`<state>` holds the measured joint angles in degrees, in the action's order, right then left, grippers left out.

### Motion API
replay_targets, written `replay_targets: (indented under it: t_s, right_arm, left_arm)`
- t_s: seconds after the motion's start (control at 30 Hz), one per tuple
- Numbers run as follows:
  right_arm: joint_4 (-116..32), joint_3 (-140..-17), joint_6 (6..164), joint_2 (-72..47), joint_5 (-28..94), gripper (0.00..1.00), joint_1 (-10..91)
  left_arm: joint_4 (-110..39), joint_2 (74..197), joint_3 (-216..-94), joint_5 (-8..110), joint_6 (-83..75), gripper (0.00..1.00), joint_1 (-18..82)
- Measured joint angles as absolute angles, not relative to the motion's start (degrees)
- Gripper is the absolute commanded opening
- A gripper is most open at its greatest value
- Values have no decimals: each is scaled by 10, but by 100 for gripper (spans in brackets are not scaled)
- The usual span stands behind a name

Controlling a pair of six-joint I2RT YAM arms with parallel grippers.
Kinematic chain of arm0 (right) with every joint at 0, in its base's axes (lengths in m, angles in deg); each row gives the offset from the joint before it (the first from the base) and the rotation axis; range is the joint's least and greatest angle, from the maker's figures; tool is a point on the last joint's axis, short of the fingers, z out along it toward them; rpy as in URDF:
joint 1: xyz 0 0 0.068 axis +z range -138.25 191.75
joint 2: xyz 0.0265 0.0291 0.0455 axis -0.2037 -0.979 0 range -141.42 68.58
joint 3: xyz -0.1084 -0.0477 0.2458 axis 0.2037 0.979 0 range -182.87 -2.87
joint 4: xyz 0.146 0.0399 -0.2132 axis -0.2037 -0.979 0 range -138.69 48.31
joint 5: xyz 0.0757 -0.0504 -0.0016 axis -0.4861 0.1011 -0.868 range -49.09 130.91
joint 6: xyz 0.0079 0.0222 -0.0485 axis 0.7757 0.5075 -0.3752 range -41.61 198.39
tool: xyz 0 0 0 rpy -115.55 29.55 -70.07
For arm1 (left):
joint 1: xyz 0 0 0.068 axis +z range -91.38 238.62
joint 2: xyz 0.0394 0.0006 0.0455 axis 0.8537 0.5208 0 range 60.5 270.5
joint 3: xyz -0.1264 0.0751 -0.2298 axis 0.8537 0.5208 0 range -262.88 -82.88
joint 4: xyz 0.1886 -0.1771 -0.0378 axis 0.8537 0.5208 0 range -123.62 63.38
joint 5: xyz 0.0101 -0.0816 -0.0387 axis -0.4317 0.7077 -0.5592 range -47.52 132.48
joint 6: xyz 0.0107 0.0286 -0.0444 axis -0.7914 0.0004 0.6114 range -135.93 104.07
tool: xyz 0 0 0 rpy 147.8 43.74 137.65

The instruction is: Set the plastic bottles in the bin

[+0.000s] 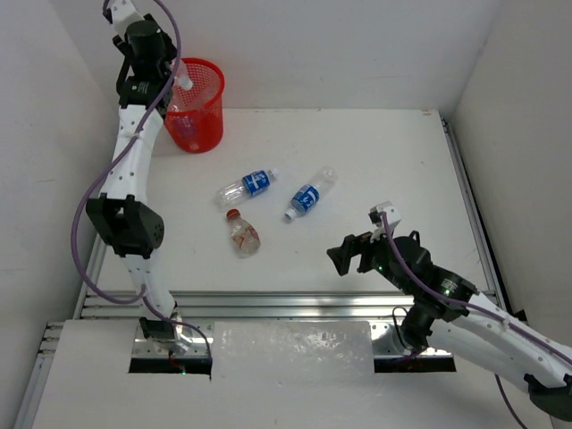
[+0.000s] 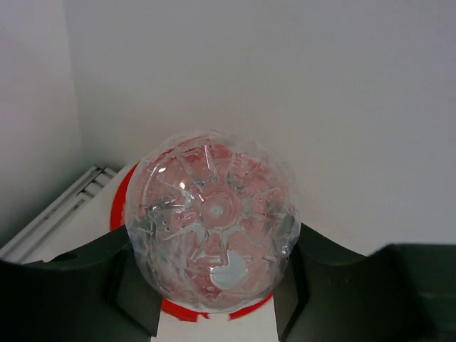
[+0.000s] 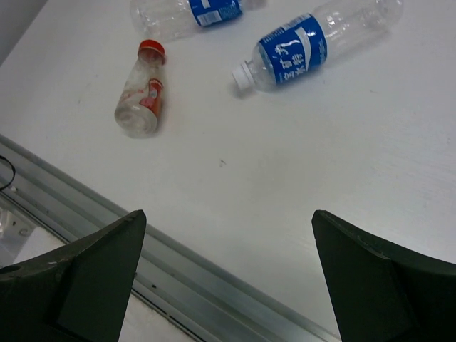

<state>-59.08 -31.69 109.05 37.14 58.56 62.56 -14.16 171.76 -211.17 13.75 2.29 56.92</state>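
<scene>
The blue label of the closer bottle (image 1: 306, 197) (image 3: 293, 48) is outward and below, so next I will reach my right gripper outward and bring its open fingers down around the label.
A clear unlabelled plastic bottle (image 2: 214, 221) sits between the fingers of my left gripper (image 2: 214, 265), which is shut on it, base toward the camera. The gripper (image 1: 176, 77) holds it directly above the red mesh bin (image 1: 198, 112) at the far left; the bin's rim (image 2: 117, 205) shows behind the bottle. Three plastic bottles lie on the table: two with blue labels (image 1: 248, 185) (image 1: 309, 195) and a red-capped one (image 1: 242, 234). My right gripper (image 1: 351, 255) hangs open and empty over the near right of the table, short of the bottles (image 3: 140, 89) (image 3: 313, 43).
White walls close in the table on the left, back and right. An aluminium rail (image 1: 295, 302) runs along the near edge, and another (image 1: 469, 206) along the right side. The rail (image 3: 214, 278) lies just below the right fingers.
</scene>
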Motion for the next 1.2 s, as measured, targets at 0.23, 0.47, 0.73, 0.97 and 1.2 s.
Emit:
replay_targets:
  t_s: [0.23, 0.47, 0.73, 0.97, 1.2]
  right_arm:
    - [-628, -306, 1095, 420, 588, 99, 626]
    - [-627, -308, 1093, 341, 585, 99, 626]
    - [-619, -361, 1084, 184, 574, 99, 620]
    - [-593, -488, 1098, -8, 512, 99, 508]
    - [-595, -652, 1130, -204, 549, 99, 483]
  left_arm:
    - [-141, 1787, -2134, 186, -7, 53, 614]
    - [-132, 1811, -2177, 277, 12, 81, 626]
    - [-86, 1789, -2173, 332, 42, 92, 624]
    - [-32, 1629, -2018, 390, 107, 93, 624]
    - [-54, 1256, -1640, 454, 145, 96, 622]
